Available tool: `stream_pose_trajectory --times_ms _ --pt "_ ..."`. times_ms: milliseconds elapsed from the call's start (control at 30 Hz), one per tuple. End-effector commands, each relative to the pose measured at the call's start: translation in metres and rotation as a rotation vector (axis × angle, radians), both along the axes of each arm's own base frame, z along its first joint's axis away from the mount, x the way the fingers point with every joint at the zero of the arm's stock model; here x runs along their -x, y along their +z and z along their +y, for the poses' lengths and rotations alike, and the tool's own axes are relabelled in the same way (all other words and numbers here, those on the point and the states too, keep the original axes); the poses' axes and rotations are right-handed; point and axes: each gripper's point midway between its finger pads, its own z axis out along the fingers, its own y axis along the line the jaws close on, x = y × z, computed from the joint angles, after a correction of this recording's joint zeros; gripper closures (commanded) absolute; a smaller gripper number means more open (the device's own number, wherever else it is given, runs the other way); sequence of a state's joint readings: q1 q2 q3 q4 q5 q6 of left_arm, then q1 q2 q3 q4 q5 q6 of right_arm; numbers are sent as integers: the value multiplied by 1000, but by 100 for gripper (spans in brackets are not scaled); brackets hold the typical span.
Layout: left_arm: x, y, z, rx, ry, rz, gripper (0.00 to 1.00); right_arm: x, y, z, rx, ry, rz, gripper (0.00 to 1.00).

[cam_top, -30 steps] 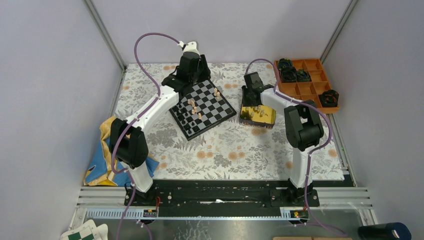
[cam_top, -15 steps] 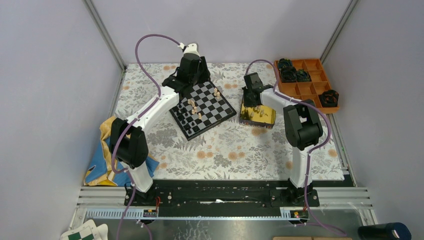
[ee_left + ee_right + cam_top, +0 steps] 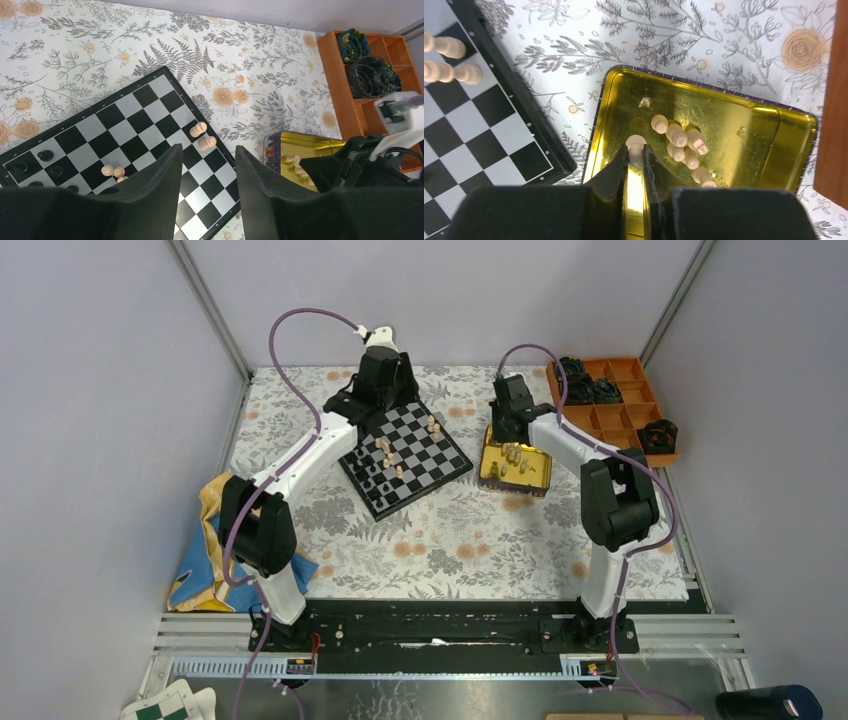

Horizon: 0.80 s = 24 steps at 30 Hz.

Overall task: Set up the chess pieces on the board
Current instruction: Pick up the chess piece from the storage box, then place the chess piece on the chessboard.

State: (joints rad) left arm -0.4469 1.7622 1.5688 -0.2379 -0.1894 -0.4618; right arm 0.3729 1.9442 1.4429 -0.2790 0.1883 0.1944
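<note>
I need my right gripper to cross left in the top view, lower and release the tan piece on the empty black square near the board's tin-side corner.
The black-and-grey chessboard (image 3: 405, 455) lies mid-table with several tan pieces (image 3: 384, 448) and black pieces (image 3: 367, 478) on it; it also shows in the left wrist view (image 3: 125, 135) and the right wrist view (image 3: 469, 130). My left gripper (image 3: 207, 160) is open and empty above the board's far corner. My right gripper (image 3: 635, 152) is shut on a tan chess piece (image 3: 635, 145), held above the gold tin (image 3: 749, 125). Several more tan pieces (image 3: 681, 145) lie in the tin.
An orange compartment tray (image 3: 615, 405) with bulky black objects stands at the back right. A blue-and-yellow cloth (image 3: 205, 560) lies at the left edge. A green-and-white checkered item (image 3: 165, 707) lies off the table at the near left.
My right arm has risen from the gold tin with a tan piece in its jaws; the tin's inside now shows. The left arm has not moved.
</note>
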Motion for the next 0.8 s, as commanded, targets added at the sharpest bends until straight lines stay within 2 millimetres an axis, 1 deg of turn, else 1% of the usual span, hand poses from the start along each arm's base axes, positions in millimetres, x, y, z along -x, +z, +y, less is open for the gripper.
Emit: stream_pose_trajectory --times_ms 0,100,233,467,567,767 --pt "-5 26 9 21 42 -76 50 -14 62 9 -16 24 -137 100" --pt "-6 28 12 24 52 -77 50 -13 70 23 -21 60 -143 100" --pt "-5 28 16 24 66 -73 50 -12 77 47 -32 109 -152 100" --pt "-2 28 23 28 87 -64 49 -9 74 89 -43 193 -133 100" --pt "1 28 29 24 106 -60 44 -9 72 107 -47 226 -126 100" --pt "8 26 43 11 155 -50 32 -5 54 133 -40 274 -83 100"
